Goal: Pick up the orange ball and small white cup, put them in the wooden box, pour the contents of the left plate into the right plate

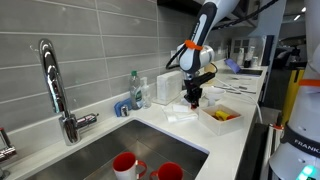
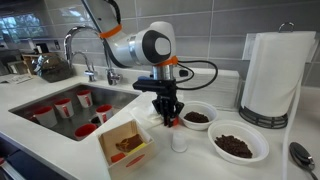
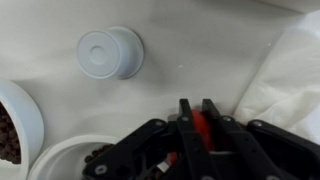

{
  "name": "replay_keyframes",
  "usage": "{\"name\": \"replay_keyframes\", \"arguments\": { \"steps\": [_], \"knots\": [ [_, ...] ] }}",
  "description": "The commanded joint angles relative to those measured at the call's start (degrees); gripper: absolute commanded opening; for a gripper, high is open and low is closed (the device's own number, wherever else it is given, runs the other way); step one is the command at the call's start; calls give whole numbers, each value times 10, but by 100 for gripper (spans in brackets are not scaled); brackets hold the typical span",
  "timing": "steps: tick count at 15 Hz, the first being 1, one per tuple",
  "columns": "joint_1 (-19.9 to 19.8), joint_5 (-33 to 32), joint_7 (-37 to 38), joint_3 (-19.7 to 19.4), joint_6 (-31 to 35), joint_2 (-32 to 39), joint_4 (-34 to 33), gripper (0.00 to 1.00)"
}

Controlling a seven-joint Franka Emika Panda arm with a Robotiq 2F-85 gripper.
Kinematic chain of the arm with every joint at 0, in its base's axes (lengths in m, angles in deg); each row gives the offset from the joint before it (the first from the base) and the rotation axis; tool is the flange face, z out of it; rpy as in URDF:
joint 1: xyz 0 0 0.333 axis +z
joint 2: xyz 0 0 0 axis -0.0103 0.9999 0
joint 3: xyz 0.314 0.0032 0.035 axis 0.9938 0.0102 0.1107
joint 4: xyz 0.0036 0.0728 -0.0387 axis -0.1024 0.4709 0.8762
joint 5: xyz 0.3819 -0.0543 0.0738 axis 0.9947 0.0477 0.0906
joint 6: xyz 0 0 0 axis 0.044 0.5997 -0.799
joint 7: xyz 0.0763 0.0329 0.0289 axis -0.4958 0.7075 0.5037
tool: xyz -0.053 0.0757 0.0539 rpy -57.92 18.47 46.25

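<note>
My gripper lifts the orange ball above the sides of the open wooden box (image 2: 125,146) next, brings it back over the box toward my base, and releases it.
In the wrist view my gripper (image 3: 197,106) is shut on the orange ball (image 3: 203,128), whose red-orange surface shows between the two black fingers. The small white cup (image 3: 110,52) rests on the counter beyond the fingertips, to the left. In an exterior view the gripper (image 2: 170,118) hangs just above the counter, with the small white cup (image 2: 179,141) beside it. The wooden box (image 2: 125,146) stands in front to the left, holding some reddish bits. Two white bowls with brown contents sit to the right, the left bowl (image 2: 198,106) and the right bowl (image 2: 240,158).
A sink (image 2: 45,92) to the left holds several red cups (image 2: 63,106), with a faucet (image 2: 72,45) behind it. A paper towel roll (image 2: 275,75) stands at the right. A white cloth (image 3: 290,70) lies beside the gripper. A soap bottle (image 1: 137,88) stands by the wall.
</note>
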Motion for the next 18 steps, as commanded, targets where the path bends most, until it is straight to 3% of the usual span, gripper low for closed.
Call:
{"name": "replay_keyframes", "arguments": {
  "steps": [1, 5, 10, 14, 18],
  "knots": [
    [13, 10, -1, 10, -34, -53, 18, 2],
    [21, 21, -10, 29, -140, -136, 37, 2],
    [23, 57, -76, 55, -390, -232, 38, 2],
    [14, 46, -90, 52, -577, -228, 5, 2],
    [7, 33, -75, 44, -591, -191, 16, 2]
  ]
}}
